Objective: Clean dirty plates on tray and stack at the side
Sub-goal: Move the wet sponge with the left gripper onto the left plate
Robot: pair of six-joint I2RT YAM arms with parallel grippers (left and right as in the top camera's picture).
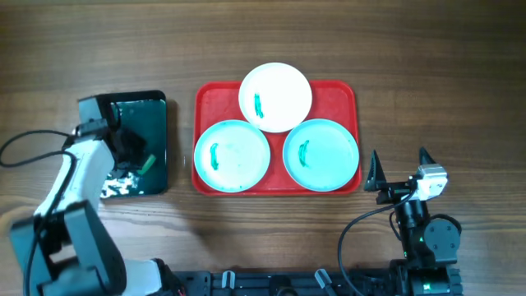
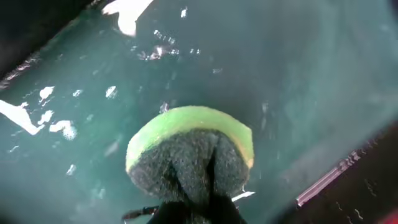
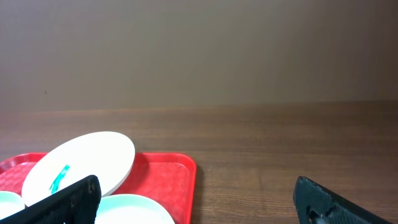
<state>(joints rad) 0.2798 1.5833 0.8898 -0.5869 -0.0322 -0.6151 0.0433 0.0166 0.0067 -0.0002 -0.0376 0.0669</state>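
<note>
My left gripper lifts from the black tray next, then brings the sponge down onto the nearest light blue plate (image 1: 224, 156), as it has a smear.
Three plates sit on the red tray (image 1: 215, 97): a white plate (image 1: 279, 92) at the back, resting over two light blue plates, one at the front left (image 1: 238, 156) and one at the front right (image 1: 325, 156). Each bears a small teal-green smear. My left gripper (image 1: 134, 152) is over the black tray (image 1: 152, 111) and is shut on a green and grey sponge (image 2: 189, 152). My right gripper (image 1: 400, 168) is open and empty, right of the red tray. The right wrist view shows the white plate (image 3: 93, 158) and the tray corner (image 3: 180, 177).
The black tray is wet and shiny, left of the red tray. Cables run along the table's front left. The arm bases stand at the front edge.
</note>
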